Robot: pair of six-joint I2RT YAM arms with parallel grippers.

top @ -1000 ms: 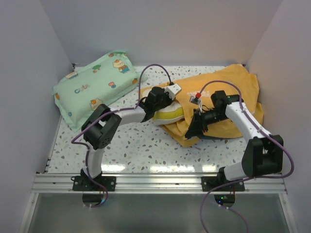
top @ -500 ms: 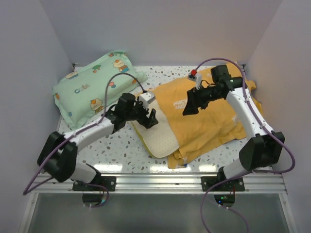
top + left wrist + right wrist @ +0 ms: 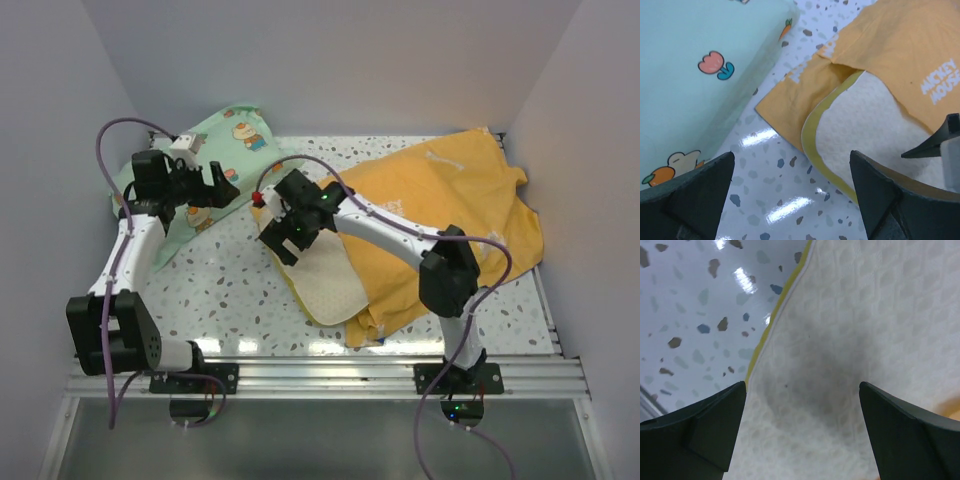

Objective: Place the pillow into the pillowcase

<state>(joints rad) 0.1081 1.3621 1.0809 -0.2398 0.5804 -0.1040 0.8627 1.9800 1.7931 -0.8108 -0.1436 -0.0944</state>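
Note:
I will lower my right gripper next onto the pillow's bare end (image 3: 802, 407), just inside the yellow-green edge, because that textured cover (image 3: 840, 330) is right below its spread fingers.
The cream pillow (image 3: 325, 288) lies mid-table with most of it inside the orange-yellow pillowcase (image 3: 450, 195); only its near-left end, with a yellow-green edge, sticks out. My right gripper (image 3: 278, 240) hangs open just above that bare end, and the right wrist view shows the textured cover (image 3: 840, 330) between the spread fingers (image 3: 802, 384), with nothing gripped. My left gripper (image 3: 222, 185) is open farther left, apart from the pillow. In the left wrist view the pillow (image 3: 880, 135) and the pillowcase's mouth (image 3: 805, 95) lie beyond its open gripper (image 3: 792, 154).
A mint-green cartoon-print pillow (image 3: 185, 185) lies at the back left, partly under my left arm, and fills the left of the left wrist view (image 3: 695, 85). White walls enclose the speckled table (image 3: 230, 290) on three sides. An aluminium rail (image 3: 320, 375) runs along the near edge.
Both grippers have opened. The left arm swung left, off the pillow and over the mint-green pillow. The right arm swept left from over the pillowcase to the pillow's bare end.

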